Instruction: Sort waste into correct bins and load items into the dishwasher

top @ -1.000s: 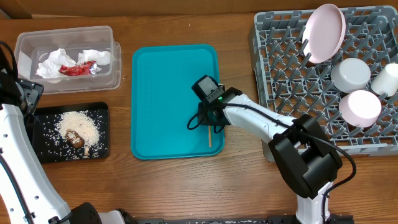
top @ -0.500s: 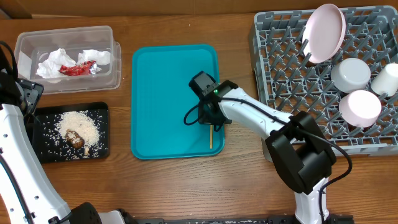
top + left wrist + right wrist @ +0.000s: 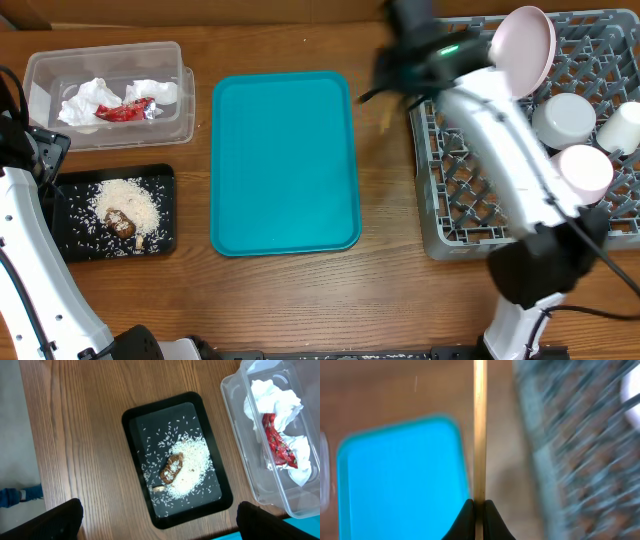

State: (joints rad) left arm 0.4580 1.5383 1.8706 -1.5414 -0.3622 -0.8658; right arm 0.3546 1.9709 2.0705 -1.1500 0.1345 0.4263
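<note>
The rack's side by the teal tray (image 3: 562,480) has room free of dishes, so my right gripper needs to move over the rack next and go down along the inner edge of that side.
My right gripper (image 3: 480,505) is shut on the thin wooden stick (image 3: 480,435), which runs straight out from the fingertips. From overhead the right gripper (image 3: 400,62) is a blur in the air by the far left corner of the grey dishwasher rack (image 3: 450,200), and the stick (image 3: 385,116) shows only faintly below it. At the left, the left gripper (image 3: 159,508) hangs wide open over the black tray (image 3: 135,460) with nothing in it. That tray holds rice (image 3: 192,460) and a brown lump (image 3: 172,469). The clear tub (image 3: 110,60) holds napkins (image 3: 90,100) and a red wrapper (image 3: 125,110).
The teal tray (image 3: 285,160) lies bare between the bins and the rack. In the rack a pinkish dish (image 3: 522,52) stands on edge, with a white bowl (image 3: 563,118), a round white piece (image 3: 580,172) and a small cup (image 3: 620,128) beside it.
The right gripper has lifted the stick off the teal tray and swung fast up and to the right, to the rack's far left corner. The left arm has not moved.
</note>
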